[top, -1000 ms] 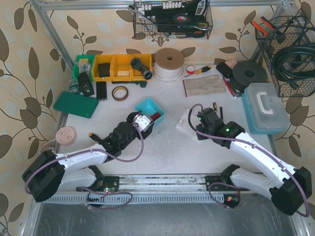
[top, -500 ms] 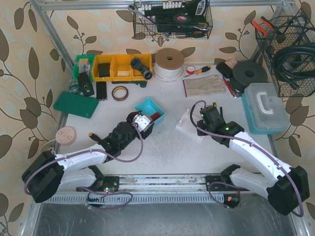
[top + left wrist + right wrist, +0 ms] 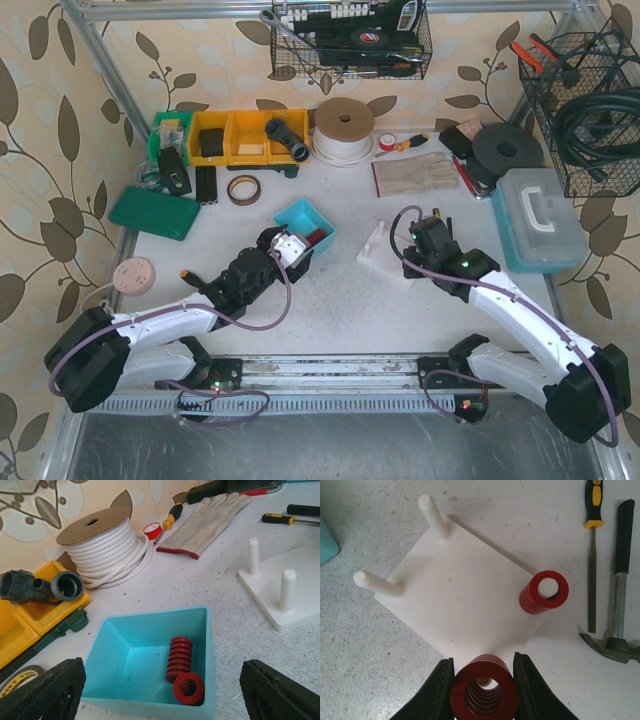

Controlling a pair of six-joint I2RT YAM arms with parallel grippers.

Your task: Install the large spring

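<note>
The right gripper should go down, slide the spring over the peg at the board's near corner and let go of it, because a pale tip shows through the spring's bore.
My right gripper (image 3: pixel 482 692) is shut on a large red spring (image 3: pixel 485 672) and holds it upright over the near corner of the white peg board (image 3: pixel 465 590). Something pale shows through the spring's bore; I cannot tell if it is a peg. Another red spring (image 3: pixel 545 592) sits on a peg at the board's right corner. Two pegs (image 3: pixel 432 512) (image 3: pixel 375 582) stand bare. My left gripper (image 3: pixel 160 695) is open and empty over a teal bin (image 3: pixel 115 650) holding two red springs (image 3: pixel 180 657). In the top view the right gripper (image 3: pixel 428 235) is over the board (image 3: pixel 375 248) and hides part of it.
A screwdriver (image 3: pixel 592 555) and a hammer (image 3: pixel 620 605) lie right of the board. A cable spool (image 3: pixel 102 542), a glove (image 3: pixel 207 522) and yellow bins (image 3: pixel 35 615) sit beyond the teal bin. A blue case (image 3: pixel 540 218) stands at the right.
My right gripper has moved a little right and away with the spring, to the board's near corner. The left arm has not moved.
</note>
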